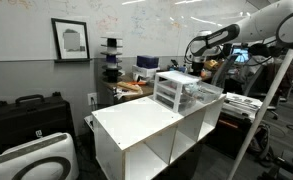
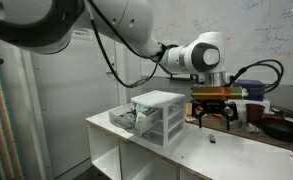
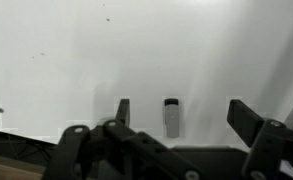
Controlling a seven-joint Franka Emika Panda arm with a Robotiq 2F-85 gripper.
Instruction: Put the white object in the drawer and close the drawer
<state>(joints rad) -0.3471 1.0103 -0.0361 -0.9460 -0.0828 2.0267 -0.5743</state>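
Note:
The small gray object [image 2: 212,139] [image 3: 172,118] is next, so my gripper needs to move toward the cabinet's edge and go down to the object before it closes.
A small gray oblong object with a dark end [image 3: 172,116] lies on the white cabinet top [image 3: 66,70]. In an exterior view it is a small speck [image 2: 212,138]. My gripper [image 3: 184,115] is open and empty above it, and the object lies between the fingers, nearer the left one. In both exterior views the gripper [image 2: 214,116] [image 1: 199,68] hangs beside the small white-framed drawer unit [image 2: 161,115] [image 1: 176,90]. One translucent drawer [image 2: 125,118] [image 1: 203,94] is pulled out on the side away from the gripper.
The drawer unit stands on a large white open-fronted shelf cabinet [image 1: 146,135]. Cluttered desks and a whiteboard lie behind it. A black case [image 1: 26,115] and a white device [image 1: 31,160] sit on the floor beside it. The cabinet's edge [image 3: 26,138] runs along the lower left of the wrist view.

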